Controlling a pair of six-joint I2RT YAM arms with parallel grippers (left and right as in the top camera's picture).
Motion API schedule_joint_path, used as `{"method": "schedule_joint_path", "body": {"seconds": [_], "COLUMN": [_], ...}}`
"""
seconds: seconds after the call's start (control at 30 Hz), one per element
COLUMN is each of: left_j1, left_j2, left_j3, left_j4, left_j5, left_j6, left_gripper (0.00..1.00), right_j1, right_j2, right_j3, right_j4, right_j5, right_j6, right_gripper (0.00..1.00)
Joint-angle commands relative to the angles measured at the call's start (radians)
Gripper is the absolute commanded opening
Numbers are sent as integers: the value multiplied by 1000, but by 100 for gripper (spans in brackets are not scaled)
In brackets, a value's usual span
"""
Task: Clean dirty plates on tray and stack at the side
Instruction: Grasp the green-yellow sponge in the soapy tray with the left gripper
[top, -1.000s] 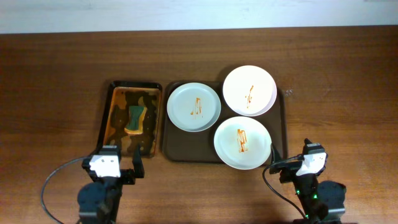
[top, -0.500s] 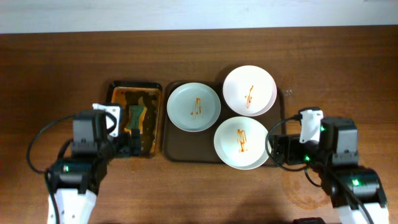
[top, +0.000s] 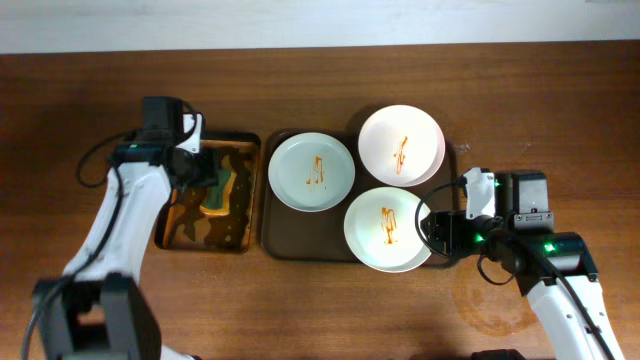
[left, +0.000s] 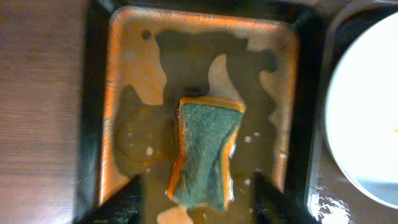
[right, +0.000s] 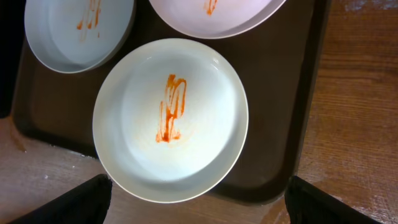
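The right gripper shifts a little outward next and lowers onto the front plate's rim (top: 429, 238) (right: 243, 134) on the wet ring's side.
Three white plates smeared with red sauce sit on the brown tray (top: 268, 238): one at the left (top: 311, 172), one at the back right (top: 401, 145) and one at the front (top: 388, 229). A green and yellow sponge (top: 218, 190) lies in brown liquid in a small black tray (top: 165, 215). My left gripper (top: 203, 172) hangs over that sponge (left: 206, 152). In the left wrist view the left gripper (left: 196, 186) is open, one finger on each side of the sponge, with gaps. My right gripper (top: 428, 235) is open at the front plate's right rim, straddling the front plate (right: 171, 118) in the right wrist view (right: 198, 183).
Bare wooden table (top: 80, 90) surrounds both trays. A faint wet ring (top: 490, 300) marks the wood to the right of the brown tray, under my right arm. The small black tray's rim (left: 93, 93) stands close beside the brown tray's left edge.
Both arms have come forward from the near table edge. The left one swung out over the sponge tray and its jaws narrowed. The right one moved to the front plate's rim.
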Motion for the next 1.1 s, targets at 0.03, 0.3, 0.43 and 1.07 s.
{"method": "schedule_joint_path", "body": {"seconds": [0.03, 0.3, 0.43, 1.07], "left_j1": [-6, -39, -39, -51], "left_j2": [170, 294, 294, 296], "left_j3": [10, 9, 32, 90], "left_j4": [20, 19, 3, -162], "left_j5": [9, 17, -31, -30], "left_j6": [1, 1, 1, 0], "left_gripper": [35, 0, 0, 33], "right_j1": [4, 4, 4, 4], "right_j2": [20, 20, 20, 20], "right_j3": [19, 19, 19, 19], "right_j4": [5, 11, 11, 11], "right_j5": [-11, -11, -11, -11], "right_j6": [4, 5, 4, 4], "right_gripper": [89, 89, 89, 89]}}
